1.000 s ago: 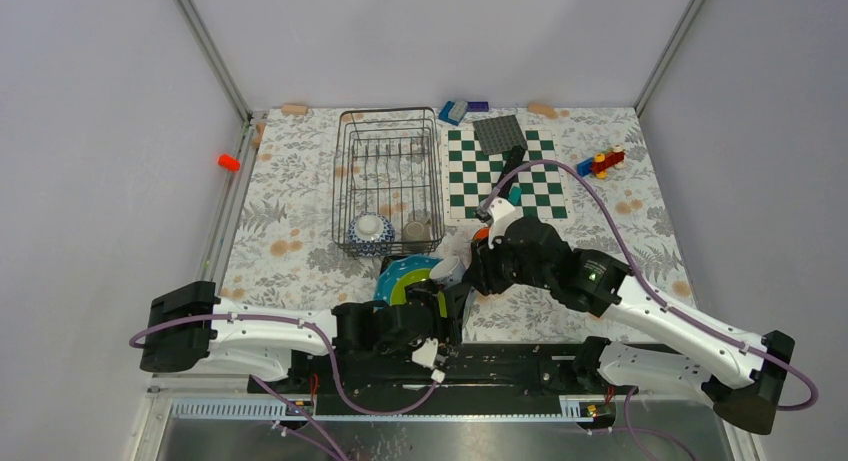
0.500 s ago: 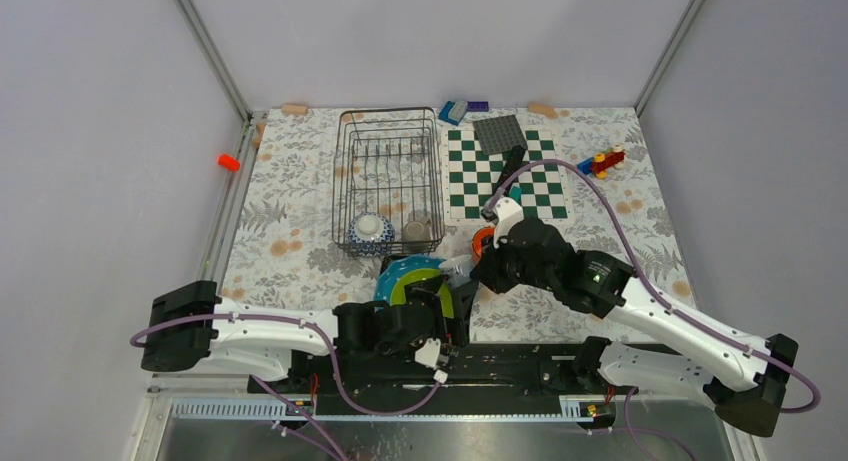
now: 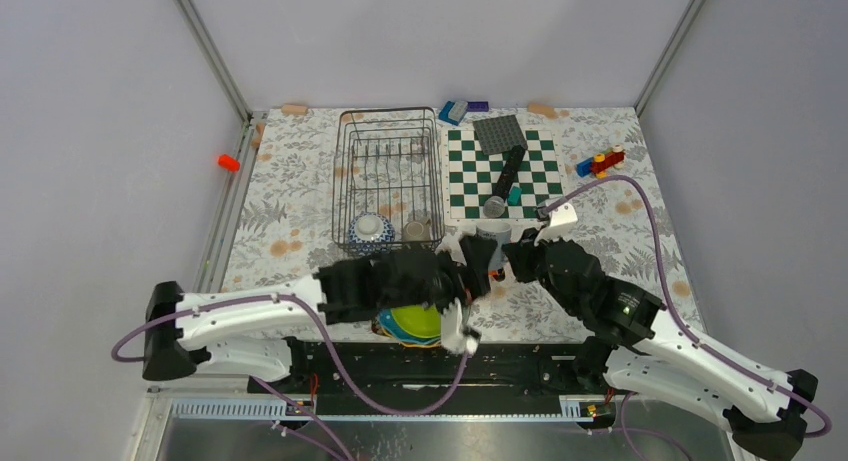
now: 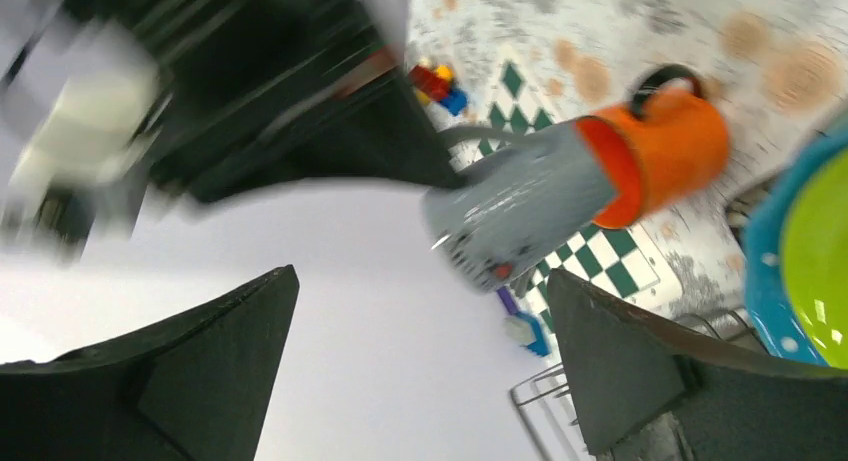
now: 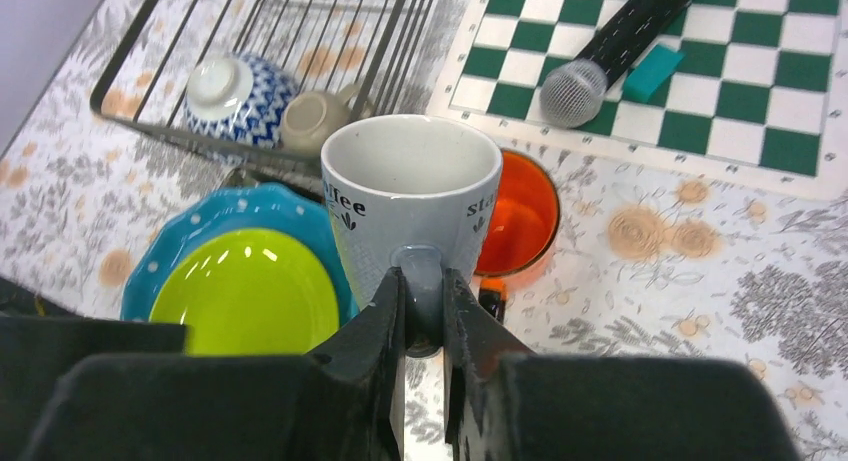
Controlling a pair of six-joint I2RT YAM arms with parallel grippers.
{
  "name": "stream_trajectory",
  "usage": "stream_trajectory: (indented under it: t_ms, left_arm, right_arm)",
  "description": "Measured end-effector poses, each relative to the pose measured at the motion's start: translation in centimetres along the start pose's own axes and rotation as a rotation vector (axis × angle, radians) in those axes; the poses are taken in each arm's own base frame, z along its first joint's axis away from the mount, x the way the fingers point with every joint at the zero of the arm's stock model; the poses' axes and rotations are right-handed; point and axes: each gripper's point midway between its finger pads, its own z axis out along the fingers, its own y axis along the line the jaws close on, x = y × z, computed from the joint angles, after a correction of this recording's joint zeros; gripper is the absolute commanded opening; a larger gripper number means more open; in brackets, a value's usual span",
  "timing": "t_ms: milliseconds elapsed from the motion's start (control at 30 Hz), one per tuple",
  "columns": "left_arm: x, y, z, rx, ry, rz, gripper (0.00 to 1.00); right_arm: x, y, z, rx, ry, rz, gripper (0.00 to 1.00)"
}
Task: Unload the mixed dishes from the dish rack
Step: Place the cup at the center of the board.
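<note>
My right gripper moves over the cloth beside the orange mug [image 5: 520, 221] next, on its side away from the rack, and lowers the grey mug where it is bare.
My right gripper [image 5: 425, 281] is shut on the handle of a grey mug [image 5: 410, 196], which it holds upright with the mouth up. Behind the grey mug an orange mug [image 5: 520, 221] stands on the floral cloth. To their left lies a blue dotted plate [image 5: 215, 216] with a lime green plate [image 5: 245, 291] on top. The dish rack [image 3: 388, 181] holds a blue patterned bowl [image 5: 240, 96] and a small grey cup [image 5: 312, 119] at its near end. My left gripper [image 4: 422, 281] is wide open and holds nothing. It hangs over the plates, beside the grey mug [image 4: 520, 216].
A green-and-white checkerboard mat [image 3: 500, 176] lies right of the rack. On it are a black microphone [image 5: 575, 91], a teal block [image 5: 652, 73] and a grey studded plate [image 3: 499, 133]. Toy bricks [image 3: 600, 163] sit at the far right and a blue brick [image 3: 453, 111] at the back.
My left gripper opened wide and its arm rose higher over the plates. My right gripper closed on the grey mug's handle, and the right arm shifted to the right.
</note>
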Motion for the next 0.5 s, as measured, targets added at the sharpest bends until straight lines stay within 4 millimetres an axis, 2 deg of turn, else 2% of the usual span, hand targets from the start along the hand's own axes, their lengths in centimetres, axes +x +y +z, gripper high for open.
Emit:
stream_trajectory:
  t_ms: [100, 133, 167, 300, 400, 467, 500]
  left_arm:
    - [3.1, 4.4, -2.2, -0.128, -0.032, -0.246, 0.99]
    - [5.4, 6.3, -3.7, -0.220, -0.032, -0.391, 0.99]
    - [5.8, 6.6, -4.0, -0.236, -0.031, -0.417, 0.99]
    - [11.4, 9.2, -6.1, -0.458, -0.043, -0.865, 0.99]
    - [16.5, 10.1, -7.4, -0.642, -0.033, -1.261, 0.99]
    - [19.7, 9.3, -8.3, -0.753, -0.002, -1.524, 0.99]
    - [21.2, 8.2, -8.6, -0.805, 0.024, -1.665, 0.99]
  right_arm:
    - [-0.9, -1.0, 0.2, 0.037, -0.079, 0.000, 0.00]
    - [-1.0, -1.1, 0.2, 0.046, -0.087, -0.001, 0.00]
    - [-1.2, -1.5, 0.2, 0.063, -0.103, -0.005, 0.00]
    - [-2.2, -3.7, 0.3, 0.184, -0.184, -0.012, 0.00]
    - [-2.5, -5.7, 0.3, 0.292, -0.235, -0.021, 0.00]
    - [-2.2, -6.8, 0.4, 0.351, -0.258, -0.032, 0.00]
    - [-2.0, -7.3, 0.5, 0.377, -0.267, -0.037, 0.00]
